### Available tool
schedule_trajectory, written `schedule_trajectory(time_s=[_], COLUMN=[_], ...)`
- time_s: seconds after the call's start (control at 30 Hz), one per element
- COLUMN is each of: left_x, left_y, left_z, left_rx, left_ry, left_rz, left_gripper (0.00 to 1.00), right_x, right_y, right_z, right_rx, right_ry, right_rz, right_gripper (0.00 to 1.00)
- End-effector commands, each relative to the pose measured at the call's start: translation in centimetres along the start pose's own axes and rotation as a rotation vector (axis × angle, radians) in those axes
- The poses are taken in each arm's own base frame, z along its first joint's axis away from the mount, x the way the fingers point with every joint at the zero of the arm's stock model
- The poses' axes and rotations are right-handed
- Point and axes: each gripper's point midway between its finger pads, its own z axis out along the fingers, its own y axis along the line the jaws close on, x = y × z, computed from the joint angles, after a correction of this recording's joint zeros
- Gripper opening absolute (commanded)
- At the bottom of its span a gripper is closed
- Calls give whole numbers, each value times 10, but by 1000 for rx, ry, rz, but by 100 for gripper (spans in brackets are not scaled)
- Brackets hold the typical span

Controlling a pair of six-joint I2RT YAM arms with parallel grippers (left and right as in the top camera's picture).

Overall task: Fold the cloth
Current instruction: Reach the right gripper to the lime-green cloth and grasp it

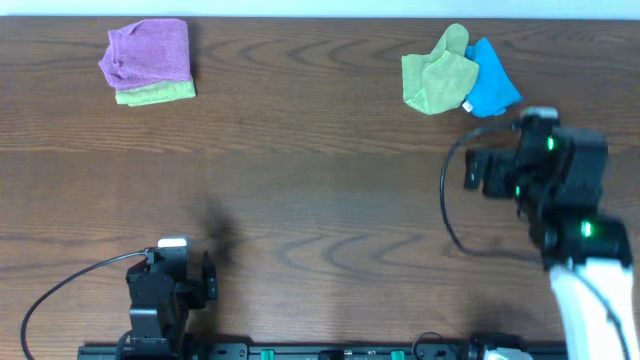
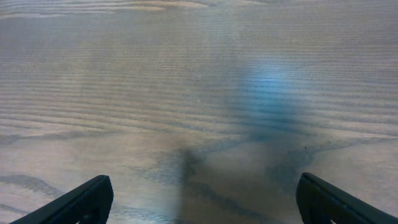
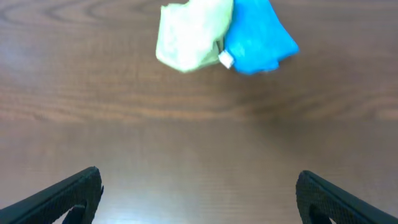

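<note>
The right gripper moves outward from above bare wood and down onto the middle of the light green cloth point(image 1: 436, 72) point(image 3: 196, 28) next, since that lies beyond its open fingers.
A crumpled light green cloth point(image 1: 436, 72) lies at the back right of the table, with a crumpled blue cloth point(image 1: 491, 82) against its right side. Both show in the right wrist view, green point(image 3: 193, 34) and blue point(image 3: 256, 38), ahead of my right gripper point(image 3: 198, 190), which is open and empty above bare wood. In the overhead view the right gripper point(image 1: 490, 170) sits just in front of the two cloths. My left gripper point(image 1: 200, 282) is open and empty at the front left; its wrist view point(image 2: 202, 199) shows only bare table.
A folded purple cloth point(image 1: 148, 52) rests on a folded green cloth point(image 1: 158, 94) at the back left. A black cable point(image 1: 452, 215) loops beside the right arm.
</note>
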Motion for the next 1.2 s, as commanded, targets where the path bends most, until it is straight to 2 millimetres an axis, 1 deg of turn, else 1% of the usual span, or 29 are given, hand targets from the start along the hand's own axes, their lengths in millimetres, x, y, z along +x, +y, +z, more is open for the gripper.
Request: schedule_trajectory(time_s=[0.0, 0.17, 0.27, 0.33, 0.4, 0.43, 0.57, 0.63, 0.73, 0.8, 0.83, 0.9, 1.07, 1.17], left_x=[17, 17, 17, 17, 17, 17, 17, 17, 17, 17, 17, 17, 17, 17], left_y=[2, 2, 2, 2, 2, 2, 2, 2, 2, 2, 2, 2, 2, 2], left_z=[6, 6, 6, 6, 6, 6, 6, 6, 6, 6, 6, 6, 6, 6], left_rx=[-19, -19, -19, -19, -19, -19, -19, -19, -19, -19, -19, -19, -19, -19], left_ry=[54, 54, 54, 54, 54, 54, 54, 54, 54, 54, 54, 54, 54, 54], left_rz=[-2, -2, -2, -2, -2, -2, -2, -2, -2, -2, -2, -2, -2, -2], left_gripper=[95, 95, 95, 95, 95, 95, 95, 95, 95, 95, 95, 95, 95, 95], right_x=[-37, -86, -113, -126, -133, -137, -140, -147, -151, -150, -149, -142, -119, -106], right_y=[2, 3, 7, 12, 16, 21, 30, 31, 17, 14, 13, 11, 7, 6], right_z=[20, 61, 93, 109, 120, 126, 134, 136, 138, 142, 147, 164, 212, 236], right_rx=[-23, -50, -85, -121, -151, -183, -212, -207, -123, -108, -108, -106, -104, -103], right_ry=[9, 19, 16, 0, -13, -27, -42, -72, -89, -87, -84, -63, -10, 17], right_rz=[8, -1, -2, -7, -9, -13, -26, -35, -30, -16, -16, -2, 77, 135], right_gripper=[99, 99, 99, 99, 99, 99, 99, 99, 99, 99, 99, 99, 99, 99])
